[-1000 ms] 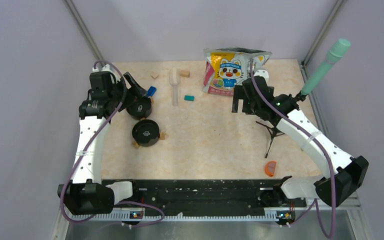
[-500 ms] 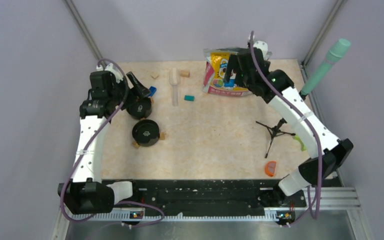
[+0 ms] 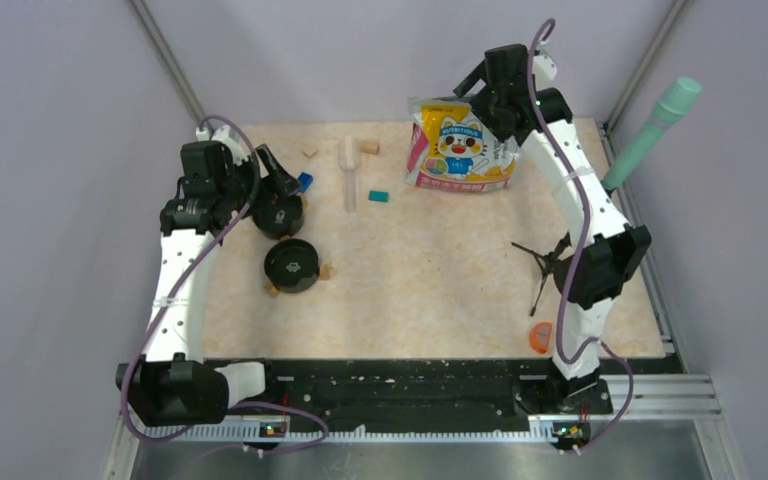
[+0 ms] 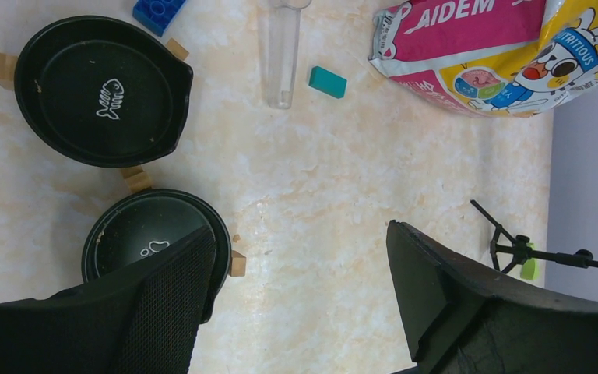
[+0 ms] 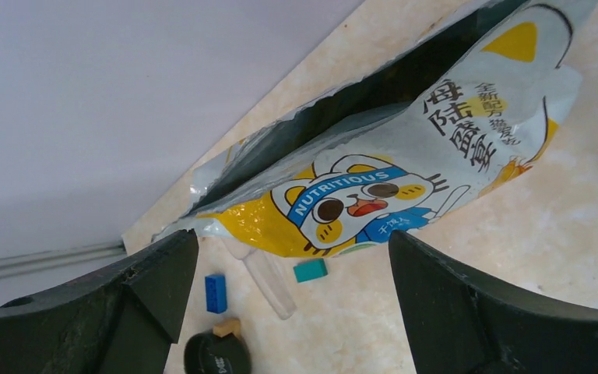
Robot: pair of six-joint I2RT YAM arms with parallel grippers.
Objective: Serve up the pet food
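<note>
The opening is narrow at the torn top edge's scoop-side end (image 3: 440, 101) (image 5: 230, 185). My right gripper should move down and to the left in the top view onto it.
The glossy cartoon-cat bag (image 3: 460, 145) lies at the back of the table, and its open mouth faces the right wrist view (image 5: 374, 171). No kibble shows in any view. Two black bowls (image 3: 291, 266) (image 3: 278, 212) sit at the left with nothing heaped in them. The left wrist view shows a fish-marked bowl (image 4: 97, 89) and a second bowl (image 4: 148, 234). A clear scoop (image 3: 348, 170) lies between the bowls and the bag. My left gripper (image 3: 275, 175) is open and empty above the bowls (image 4: 300, 304). My right gripper (image 3: 490, 85) is open and empty over the bag's top edge (image 5: 292, 304).
A blue brick (image 3: 302, 182), a teal block (image 3: 378, 196) and tan wooden blocks (image 3: 368, 146) lie near the scoop. A black tripod (image 3: 545, 265) and an orange piece (image 3: 540, 337) lie at the right. A green cylinder (image 3: 650, 135) stands on top of the tripod's pole.
My right arm swung from the table's middle right up and back to the top of the bag. The left arm stayed almost still.
</note>
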